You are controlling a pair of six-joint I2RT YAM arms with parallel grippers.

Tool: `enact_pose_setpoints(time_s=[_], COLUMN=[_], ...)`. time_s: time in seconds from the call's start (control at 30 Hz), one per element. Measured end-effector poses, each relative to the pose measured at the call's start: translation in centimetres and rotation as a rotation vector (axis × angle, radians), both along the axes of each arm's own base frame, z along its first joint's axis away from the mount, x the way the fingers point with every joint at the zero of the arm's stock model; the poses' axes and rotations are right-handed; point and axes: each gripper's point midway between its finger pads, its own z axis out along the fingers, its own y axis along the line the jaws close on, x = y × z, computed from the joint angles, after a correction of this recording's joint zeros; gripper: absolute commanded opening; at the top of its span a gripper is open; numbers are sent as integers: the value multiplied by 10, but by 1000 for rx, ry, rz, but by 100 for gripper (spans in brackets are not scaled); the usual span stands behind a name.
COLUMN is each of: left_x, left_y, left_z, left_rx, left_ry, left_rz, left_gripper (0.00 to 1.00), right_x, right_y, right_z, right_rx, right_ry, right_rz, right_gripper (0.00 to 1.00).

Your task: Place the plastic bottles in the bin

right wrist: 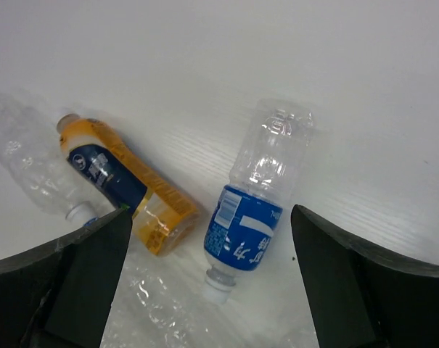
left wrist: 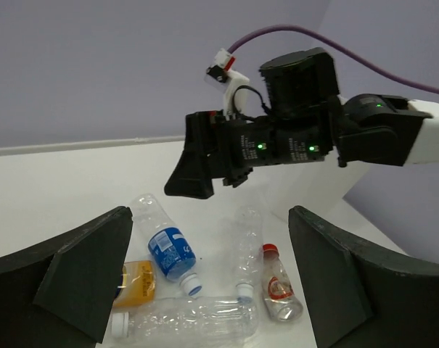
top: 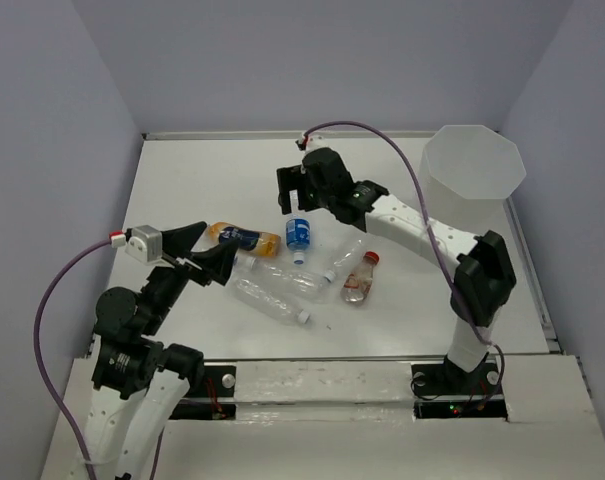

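The right gripper moves down next onto the clear half of the blue-labelled bottle point(top: 295, 212) point(right wrist: 271, 156), because bare table is on either side of that part.
Several plastic bottles lie clustered mid-table: a blue-labelled one point(top: 299, 235) point(right wrist: 252, 217), an orange-filled one point(top: 244, 238) point(right wrist: 125, 181), a red-capped one point(top: 360, 280) point(left wrist: 277, 286), and clear crinkled ones point(top: 277, 290) point(left wrist: 194, 319). My right gripper point(top: 294, 198) point(right wrist: 210, 214) hovers open well above the blue-labelled bottle, its fingers not yet around it and nothing gripped. At the left edge of the cluster, by the orange bottle, my left gripper point(top: 217, 247) point(left wrist: 210, 214) stands open and empty. The bin point(top: 472, 165) stands at the far right.
Another clear bottle point(top: 344, 258) point(left wrist: 247, 254) lies between the blue-labelled and red-capped ones. In the left wrist view the right arm's wrist point(left wrist: 292, 138) hangs over the bottles. Grey walls enclose the white table point(top: 202, 180) on three sides.
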Motion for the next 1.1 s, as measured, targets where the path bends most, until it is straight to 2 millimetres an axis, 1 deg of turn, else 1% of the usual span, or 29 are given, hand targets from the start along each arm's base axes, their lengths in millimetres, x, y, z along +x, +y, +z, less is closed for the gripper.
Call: enact_pose_setpoints(time_s=[0.03, 0.07, 0.17, 0.3, 0.37, 0.4, 0.5, 0.53, 0.63, 0.8, 0.83, 0.9, 0.93, 1.07, 1.1], left_x=[-1, -2, -4, -5, -4, -4, -5, -5, -5, -6, -6, -6, -6, -6, -5], left_y=[1, 2, 3, 3, 4, 4, 4, 5, 4, 4, 4, 4, 4, 4, 4], left_z=[1, 1, 2, 0, -2, -2, -3, -3, -3, -2, -3, -2, -2, -3, -3], left_rx=[-2, -3, -10, -10, -10, -10, -12, -13, -13, -14, -14, -14, -14, -13, -13], left_ry=[-3, -5, -9, 0, 9, 12, 17, 18, 18, 17, 18, 17, 17, 19, 20], left_rz=[4, 7, 17, 21, 25, 28, 31, 34, 32, 30, 29, 29, 28, 29, 29], left_gripper=[99, 99, 99, 99, 99, 99, 99, 99, 99, 99, 99, 99, 99, 99, 99], right_x=[5, 16, 34, 48, 53, 53, 58, 59, 64, 79, 81, 84, 86, 91, 92], right_y=[3, 9, 17, 20, 21, 21, 14, 11, 5, -4, -5, -8, -9, -6, -4], right_z=[-6, -17, -42, -78, -96, -102, -127, -135, -149, -160, -163, -168, -169, -165, -162], right_rx=[-19, -49, -110, -182, -211, -221, -272, -288, -310, -318, -318, -321, -320, -309, -303], right_ry=[5, 16, 59, 125, 155, 165, 206, 220, 245, 259, 263, 269, 271, 260, 254], right_rz=[-3, -11, -24, -35, -37, -38, -58, -64, -76, -92, -93, -94, -98, -97, -96], right_gripper=[96, 96, 97, 98, 98, 98, 97, 96, 91, 86, 78, 70, 65, 52, 50])
